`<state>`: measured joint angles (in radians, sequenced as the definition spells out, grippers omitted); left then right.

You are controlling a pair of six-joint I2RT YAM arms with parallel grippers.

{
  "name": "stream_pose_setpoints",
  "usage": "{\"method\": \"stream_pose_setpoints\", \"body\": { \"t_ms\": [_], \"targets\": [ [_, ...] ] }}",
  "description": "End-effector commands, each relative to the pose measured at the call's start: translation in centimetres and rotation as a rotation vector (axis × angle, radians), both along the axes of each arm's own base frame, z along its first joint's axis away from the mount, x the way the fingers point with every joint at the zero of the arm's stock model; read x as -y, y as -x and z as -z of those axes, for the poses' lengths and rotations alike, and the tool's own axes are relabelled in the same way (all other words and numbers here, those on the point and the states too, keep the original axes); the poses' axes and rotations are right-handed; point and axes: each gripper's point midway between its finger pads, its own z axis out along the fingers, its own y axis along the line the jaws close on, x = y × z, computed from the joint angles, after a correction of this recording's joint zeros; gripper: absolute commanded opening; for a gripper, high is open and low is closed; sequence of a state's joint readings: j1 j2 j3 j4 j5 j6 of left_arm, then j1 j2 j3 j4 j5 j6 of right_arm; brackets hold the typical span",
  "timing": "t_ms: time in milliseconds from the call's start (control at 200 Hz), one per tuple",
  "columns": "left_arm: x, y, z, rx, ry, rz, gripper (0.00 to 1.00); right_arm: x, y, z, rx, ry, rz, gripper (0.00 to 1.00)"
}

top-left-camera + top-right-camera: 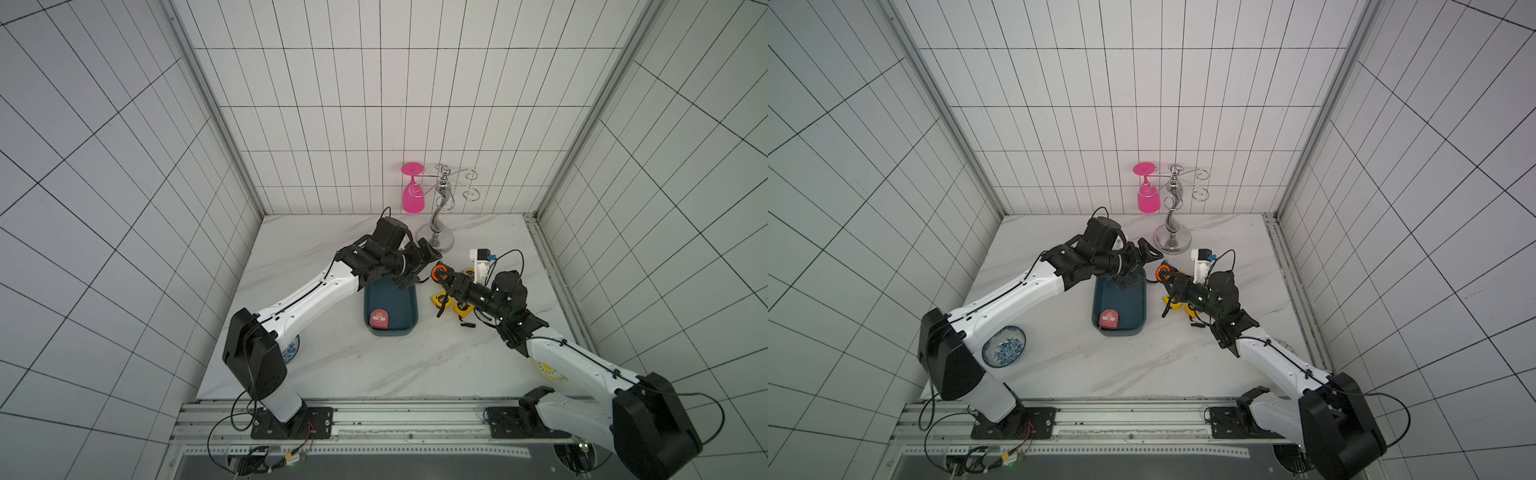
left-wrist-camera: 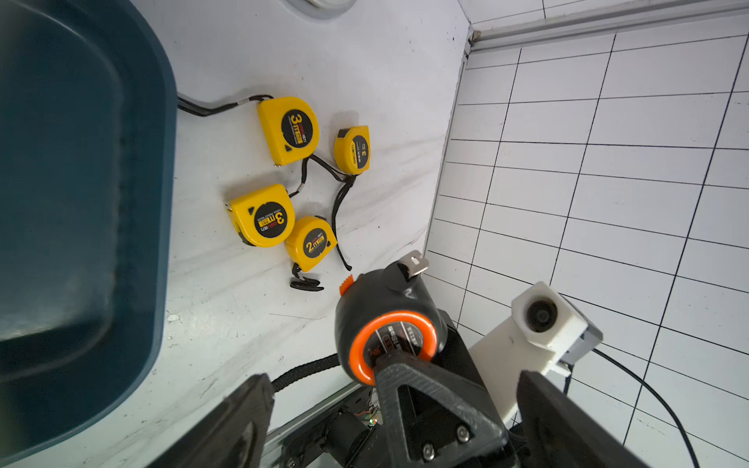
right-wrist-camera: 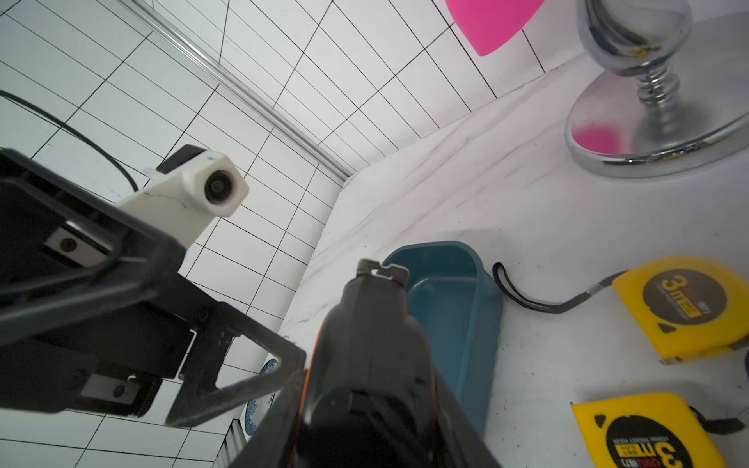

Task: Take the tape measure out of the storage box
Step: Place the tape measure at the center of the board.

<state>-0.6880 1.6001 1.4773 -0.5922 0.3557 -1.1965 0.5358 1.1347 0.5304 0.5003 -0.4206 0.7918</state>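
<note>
The tabletop (image 1: 430,320) beside the box's near end is bare, so I will pull my right gripper back, lower it there and release the black tape measure.
The storage box (image 1: 395,301) (image 1: 1125,299) is a shallow dark teal bin in the middle of the table, and a pink tape measure (image 1: 379,319) (image 1: 1108,319) lies at its near end. My right gripper (image 1: 444,279) (image 1: 1169,277) (image 3: 369,405) is shut on a black tape measure with an orange ring (image 1: 439,272) (image 2: 389,320) (image 3: 373,344), held just right of the box's far end. Facing it, my left gripper (image 1: 420,266) (image 1: 1139,266) (image 2: 395,379) stands open, its fingers wide on either side of that tape measure without touching it.
Several yellow tape measures (image 2: 287,129) (image 1: 461,307) lie on the table right of the box, under my right arm. A chrome glass rack (image 1: 440,237) with a pink glass (image 1: 413,195) stands at the back. A blue patterned bowl (image 1: 1003,345) sits near the left arm's base.
</note>
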Motion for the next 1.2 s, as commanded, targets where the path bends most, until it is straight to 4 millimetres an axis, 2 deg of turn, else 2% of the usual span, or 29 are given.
{"method": "stream_pose_setpoints", "body": {
  "t_ms": [0,120,245,485,750,1194],
  "targets": [
    [-2.8,-0.3,0.6,0.054,-0.090,-0.027,0.98,0.1,1.3,2.5,-0.105,-0.001,-0.053,0.34],
    [-5.3,-0.7,1.8,0.063,-0.164,-0.058,0.98,-0.5,1.9,5.0,-0.198,0.010,-0.100,0.33],
    [-6.8,-0.7,2.8,0.051,-0.187,-0.074,0.98,-0.9,2.2,7.7,-0.311,0.014,-0.121,0.32],
    [-7.6,-0.4,4.3,0.026,-0.209,-0.076,0.98,-1.7,2.6,11.2,-0.450,0.043,-0.171,0.32],
    [-7.8,-0.4,4.7,0.022,-0.218,-0.076,0.98,-2.2,2.6,13.5,-0.546,0.078,-0.189,0.32],
    [-8.2,-0.4,5.2,0.016,-0.228,-0.081,0.98,-2.1,3.2,15.3,-0.627,0.170,-0.207,0.39]
  ]
}}
